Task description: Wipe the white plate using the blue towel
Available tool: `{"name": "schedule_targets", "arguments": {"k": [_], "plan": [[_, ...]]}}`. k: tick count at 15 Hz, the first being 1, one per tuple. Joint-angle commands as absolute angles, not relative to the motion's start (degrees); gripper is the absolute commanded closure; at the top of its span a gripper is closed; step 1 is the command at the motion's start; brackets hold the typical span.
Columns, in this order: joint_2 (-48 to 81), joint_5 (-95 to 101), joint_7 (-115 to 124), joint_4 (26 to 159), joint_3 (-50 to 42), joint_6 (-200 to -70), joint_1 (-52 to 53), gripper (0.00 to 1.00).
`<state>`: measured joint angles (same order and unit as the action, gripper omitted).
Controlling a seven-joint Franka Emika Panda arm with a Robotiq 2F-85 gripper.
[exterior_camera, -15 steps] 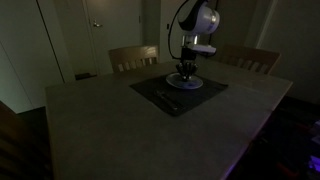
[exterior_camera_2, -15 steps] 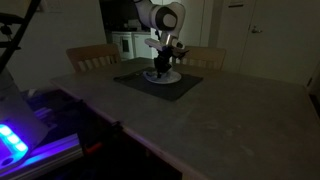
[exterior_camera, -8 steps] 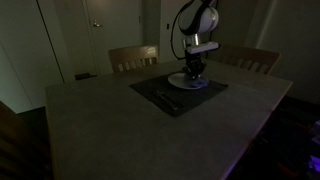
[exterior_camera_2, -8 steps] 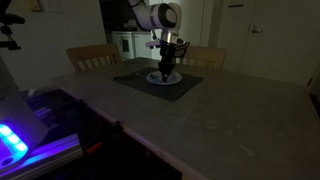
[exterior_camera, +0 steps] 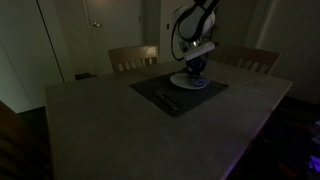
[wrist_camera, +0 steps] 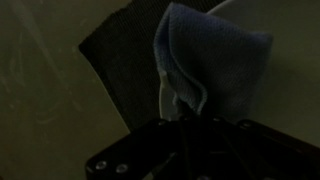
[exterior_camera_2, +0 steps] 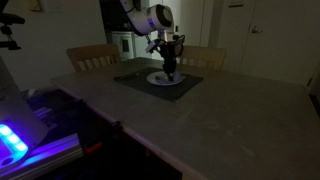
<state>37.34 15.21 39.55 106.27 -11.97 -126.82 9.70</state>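
Note:
I need to lift my gripper off the plate (exterior_camera: 189, 82) next, move it across toward the utensil side and lower it to let go of the towel on the bare placemat, where there is open room.
The white plate (exterior_camera: 189, 82) lies on a dark placemat (exterior_camera: 178, 90) in both exterior views; it also shows in an exterior view (exterior_camera_2: 163, 78). My gripper (exterior_camera: 197, 66) is over the plate, tilted, and shut on the blue towel (wrist_camera: 205, 65). In the wrist view the towel hangs from the jaws in folds and covers part of the plate. The gripper (exterior_camera_2: 171, 63) also shows above the plate in an exterior view. The room is dim.
A dark utensil (exterior_camera: 166, 100) lies on the placemat (exterior_camera_2: 158, 84) beside the plate. Wooden chairs (exterior_camera: 133, 57) stand behind the table (exterior_camera: 120, 130). A lit blue device (exterior_camera_2: 12, 140) sits at the near left edge.
My gripper has moved across the plate toward the right and tilted, dragging the blue towel with it.

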Motion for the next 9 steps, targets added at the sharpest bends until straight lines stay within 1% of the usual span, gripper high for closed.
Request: {"name": "schedule_targets", "arguments": {"k": [1, 6, 9], "plan": [[36.3, 18.2, 42.5, 106.9, -12.7, -130.4, 10.5, 0.98], [32.1, 22.4, 43.5, 107.9, -13.1, -136.3, 11.5, 0.98], [29.4, 20.4, 39.6, 107.6, -10.5, -138.2, 9.9, 0.98]]}}
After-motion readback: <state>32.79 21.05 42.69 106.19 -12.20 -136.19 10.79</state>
